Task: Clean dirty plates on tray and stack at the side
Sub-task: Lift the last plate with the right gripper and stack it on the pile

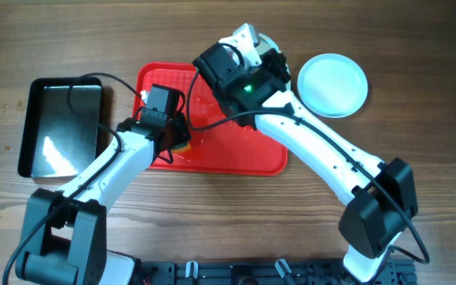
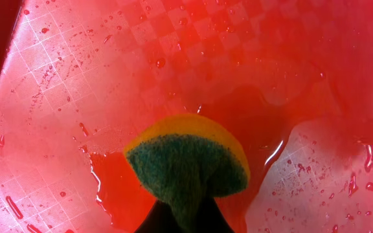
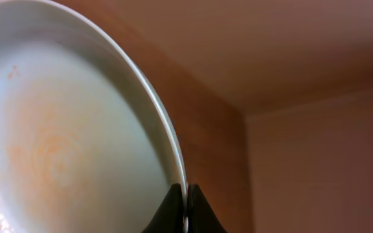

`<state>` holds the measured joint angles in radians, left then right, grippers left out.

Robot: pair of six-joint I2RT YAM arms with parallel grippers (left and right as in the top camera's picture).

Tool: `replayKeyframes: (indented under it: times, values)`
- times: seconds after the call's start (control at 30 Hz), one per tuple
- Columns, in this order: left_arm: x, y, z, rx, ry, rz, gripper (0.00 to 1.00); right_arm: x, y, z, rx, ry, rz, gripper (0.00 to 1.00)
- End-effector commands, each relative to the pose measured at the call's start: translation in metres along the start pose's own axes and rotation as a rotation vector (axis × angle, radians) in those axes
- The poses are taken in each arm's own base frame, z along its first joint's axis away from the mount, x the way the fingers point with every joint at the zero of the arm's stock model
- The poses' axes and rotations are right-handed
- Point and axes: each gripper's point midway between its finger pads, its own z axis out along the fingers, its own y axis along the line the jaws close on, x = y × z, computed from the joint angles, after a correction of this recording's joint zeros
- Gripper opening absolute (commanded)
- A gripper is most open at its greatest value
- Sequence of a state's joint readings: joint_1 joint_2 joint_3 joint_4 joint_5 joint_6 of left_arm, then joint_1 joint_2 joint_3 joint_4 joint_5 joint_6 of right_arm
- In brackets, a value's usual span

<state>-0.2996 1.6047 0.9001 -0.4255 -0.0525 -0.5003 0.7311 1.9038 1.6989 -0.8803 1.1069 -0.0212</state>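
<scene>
My right gripper will carry my plate over the second plate [image 1: 332, 85], level it, lower and release, since that one lies flat below, to its right in the overhead view.
A pale mint-white plate [image 3: 63, 136] with faint orange smears fills the right wrist view; my right gripper [image 3: 186, 202] is shut on its rim and holds it tilted up on edge. From overhead that gripper [image 1: 253, 41] hovers over the far edge of the red tray [image 1: 244, 154]. A second plate [image 1: 333, 85] lies flat on the table to the tray's right. My left gripper [image 2: 185, 219] is shut on a yellow sponge with a green scouring face [image 2: 186, 162], just above the tray's wet floor [image 2: 109, 77], near its left front part [image 1: 179, 145].
A glossy black pan [image 1: 60, 127] lies on the table left of the tray. Water puddles and droplets [image 2: 316, 168] cover the tray floor. Both arms cross over the tray, with cables hanging along them.
</scene>
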Motion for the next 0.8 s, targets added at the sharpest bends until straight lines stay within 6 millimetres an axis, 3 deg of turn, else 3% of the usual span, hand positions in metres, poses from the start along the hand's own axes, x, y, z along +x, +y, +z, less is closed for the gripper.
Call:
replayKeyframes:
  times: [0.0, 0.07, 0.13, 0.17, 0.23, 0.27, 0.3, 0.37, 0.43, 0.5, 0.6, 0.7, 0.77]
  values:
    - [0.003, 0.001, 0.003, 0.005, 0.016, -0.013, 0.04, -0.012, -0.029, -0.019, 0.083, -0.044, 0.002, 0.04]
    - [0.003, 0.001, 0.003, 0.005, 0.016, -0.013, 0.04, -0.011, -0.019, -0.017, 0.018, -0.045, 0.009, 0.04]
    - [0.004, 0.001, 0.003, 0.005, 0.016, -0.013, 0.04, -0.008, 0.005, -0.014, -0.133, -0.028, 0.100, 0.04]
    - [0.004, 0.001, 0.003, 0.005, 0.017, -0.013, 0.04, -0.001, 0.021, -0.007, -0.259, 0.016, 0.167, 0.04]
    - [0.005, 0.001, 0.003, 0.003, 0.020, -0.013, 0.04, 0.019, 0.027, 0.016, -0.389, 0.146, 0.328, 0.04]
    - [0.005, 0.002, 0.003, 0.001, 0.021, -0.012, 0.04, 0.032, 0.025, 0.031, -0.435, 0.223, 0.418, 0.04]
    - [0.005, 0.002, 0.003, 0.002, 0.021, -0.012, 0.04, 0.060, 0.017, 0.060, -0.531, 0.391, 0.600, 0.04]
    - [0.005, 0.002, 0.003, 0.002, 0.021, -0.013, 0.04, 0.100, -0.010, 0.108, -0.657, 0.555, 0.835, 0.04]
    - [0.005, 0.002, 0.003, 0.002, 0.021, -0.013, 0.04, 0.143, -0.042, 0.149, -0.645, 0.631, 0.985, 0.04]
    - [0.005, 0.002, 0.003, 0.002, 0.022, -0.013, 0.04, 0.180, -0.065, 0.178, -0.576, 0.657, 1.056, 0.04]
    - [0.005, 0.001, 0.003, 0.003, 0.020, -0.013, 0.04, 0.212, -0.078, 0.200, -0.518, 0.674, 1.130, 0.04]
    - [0.004, 0.001, 0.003, 0.004, 0.019, -0.013, 0.04, 0.219, -0.067, 0.206, -0.516, 0.674, 1.134, 0.04]
    - [0.004, 0.001, 0.003, 0.004, 0.019, -0.013, 0.04, 0.213, -0.054, 0.204, -0.568, 0.668, 1.134, 0.04]
